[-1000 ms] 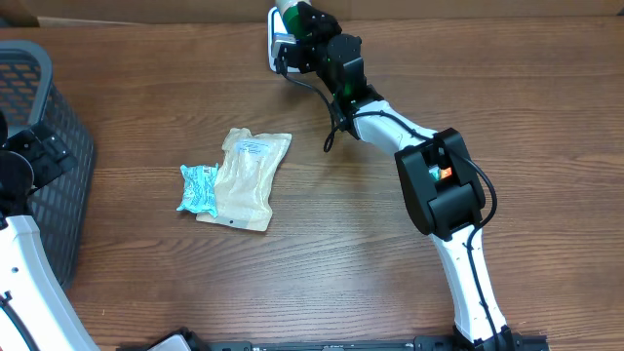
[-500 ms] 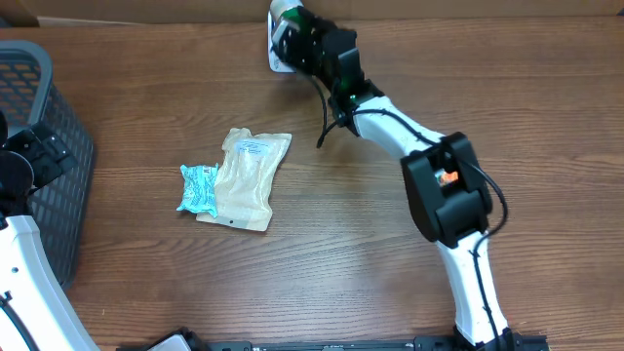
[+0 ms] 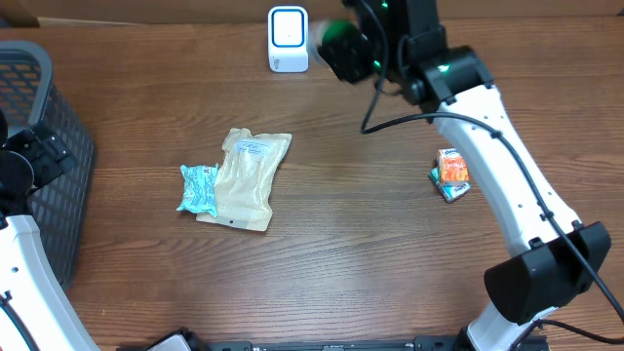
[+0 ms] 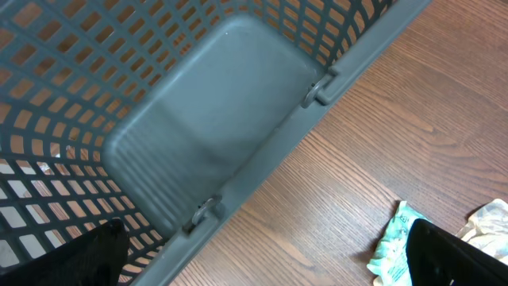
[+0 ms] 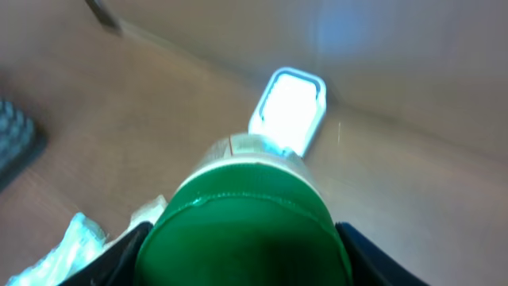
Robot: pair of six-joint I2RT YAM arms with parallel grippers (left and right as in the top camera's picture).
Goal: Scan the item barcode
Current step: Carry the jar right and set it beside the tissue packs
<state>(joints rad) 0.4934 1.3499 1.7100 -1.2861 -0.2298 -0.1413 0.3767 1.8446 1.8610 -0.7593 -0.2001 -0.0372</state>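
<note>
My right gripper is holding the round container and should next carry it back from the scanner and down beside the orange packet, then let go of it, because the table is bare there.
My right gripper (image 3: 359,47) is shut on a round container with a green lid (image 3: 341,43), held in the air just right of the scanner (image 3: 288,39), a small white box with a lit blue face. In the right wrist view the green container (image 5: 246,222) fills the space between the dark fingers (image 5: 119,258), and the glowing scanner (image 5: 290,111) lies ahead of it, blurred. No barcode shows. My left gripper (image 4: 266,262) is open over the rim of the grey basket (image 4: 198,143), with nothing between its fingers.
A tan pouch (image 3: 246,180) and a teal packet (image 3: 199,187) lie together at mid-table. An orange packet (image 3: 451,171) lies to the right, just left of my right arm. The grey mesh basket (image 3: 39,107) stands at the left edge.
My right arm has swung right and away from the scanner with the green container, uncovering the scanner's face and the orange packet. The left arm has not moved.
</note>
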